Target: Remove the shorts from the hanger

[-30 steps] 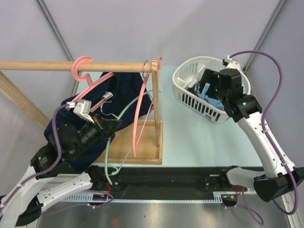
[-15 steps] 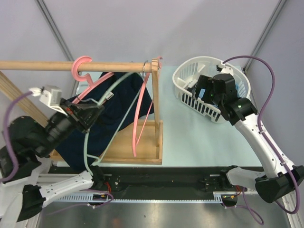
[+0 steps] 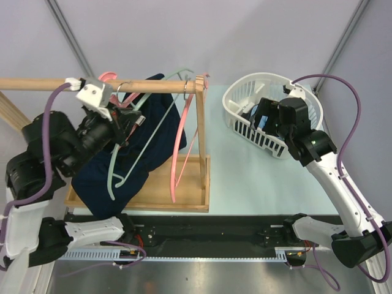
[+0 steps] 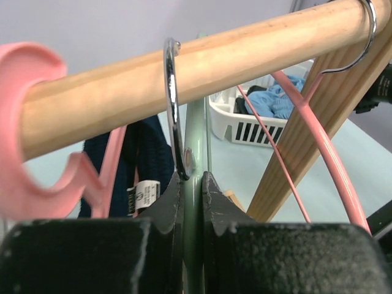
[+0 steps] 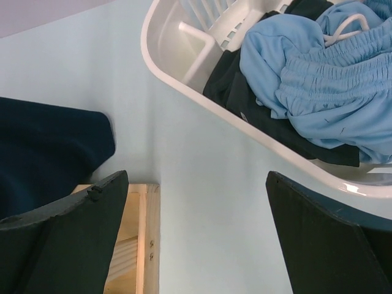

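I will next slide my left gripper along the rod toward the bare pink hanger's hook [image 3: 186,86] and release there, since the green hanger [image 3: 111,184] hangs across the navy shorts.
Dark navy shorts [image 3: 150,138] hang from a pink hanger [image 3: 105,77] on the wooden rod [image 3: 37,84]; they also show in the left wrist view [image 4: 150,150] and the right wrist view [image 5: 49,147]. My left gripper [image 3: 124,121] [image 4: 193,177] is shut on a bare pale green hanger [image 3: 111,184] [image 4: 195,131], right under the rod. That hanger's metal hook [image 4: 171,98] loops over the rod [image 4: 245,58]. My right gripper [image 3: 260,115] [image 5: 195,180] is open and empty above the table, beside the white basket [image 3: 269,139]. Light blue shorts [image 5: 318,86] and dark shorts [image 5: 245,101] lie in the basket.
A second pink hanger [image 3: 179,147] hangs bare from a metal hook at the rod's right end. The rack's wooden base frame [image 3: 184,199] [image 5: 144,245] lies below. The basket's rim [image 5: 177,67] is just right of the rack.
My left arm has risen from the rack's front up to the rod, carrying the green hanger, whose hook now sits over the rod. The right gripper has barely moved.
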`<state>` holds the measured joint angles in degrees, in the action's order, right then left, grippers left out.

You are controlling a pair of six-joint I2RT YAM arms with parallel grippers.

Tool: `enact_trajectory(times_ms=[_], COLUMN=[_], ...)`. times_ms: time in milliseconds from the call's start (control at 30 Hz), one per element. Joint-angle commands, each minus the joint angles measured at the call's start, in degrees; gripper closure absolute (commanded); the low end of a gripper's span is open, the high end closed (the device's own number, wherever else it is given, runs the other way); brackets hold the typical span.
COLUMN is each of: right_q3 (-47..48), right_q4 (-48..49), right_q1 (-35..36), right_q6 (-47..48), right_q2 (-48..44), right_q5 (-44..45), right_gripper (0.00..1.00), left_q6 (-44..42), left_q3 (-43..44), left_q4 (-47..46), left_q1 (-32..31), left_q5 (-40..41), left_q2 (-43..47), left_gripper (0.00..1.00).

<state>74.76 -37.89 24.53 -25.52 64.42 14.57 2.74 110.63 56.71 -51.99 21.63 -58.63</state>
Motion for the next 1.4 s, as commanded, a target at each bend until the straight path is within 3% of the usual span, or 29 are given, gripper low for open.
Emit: enact_trajectory(times_ms=[0,433,933,967,1100,1300,1367], right_q3=[-0.76,-3.3,-5.15,-5.15,-5.59,-6.29,-6.64], right_q4=[0.53,0.8,0.97,0.89,0.97,0.97,0.8], right_q1=[0.16,0.08,0.16,0.08,0.16,0.34,0.34], right_q6=[-0.85,-1.46,-1.73,-1.82,-1.9,-2.17,-2.25], right_q2=[-1.14,-2.2,-2.99,-2.99,-2.99,-2.81,-2.99], right_q5=[0.46,0.55,0.29,0.37,0.02,-0.24,-0.15], right_gripper=[0.0,0.0,0.0,0.0,0.0,0.0,0.0], left_q6=[-1.34,4.02,3.77,3.5,3.41,4.29,4.64], left_q3=[2.93,-0.41,-5.6,-6.03,-8.06,-10.61,-10.52], left_q4=[-5.9,-10.47,-15.05,-14.79,-14.78,-15.92,-16.19], left_q1=[-0.04,-0.13,-0.48,-0.48,-0.48,-0.4,-0.48], left_q5=[-3.43,-10.37,-15.48,-15.3,-13.54,-12.75,-12.84], left_q2=[-2.18,-8.69,-8.34,-8.08,-5.1,0.18,2.46], left_gripper=[0.99,1.0,0.99,0.95,0.64,0.38,0.35])
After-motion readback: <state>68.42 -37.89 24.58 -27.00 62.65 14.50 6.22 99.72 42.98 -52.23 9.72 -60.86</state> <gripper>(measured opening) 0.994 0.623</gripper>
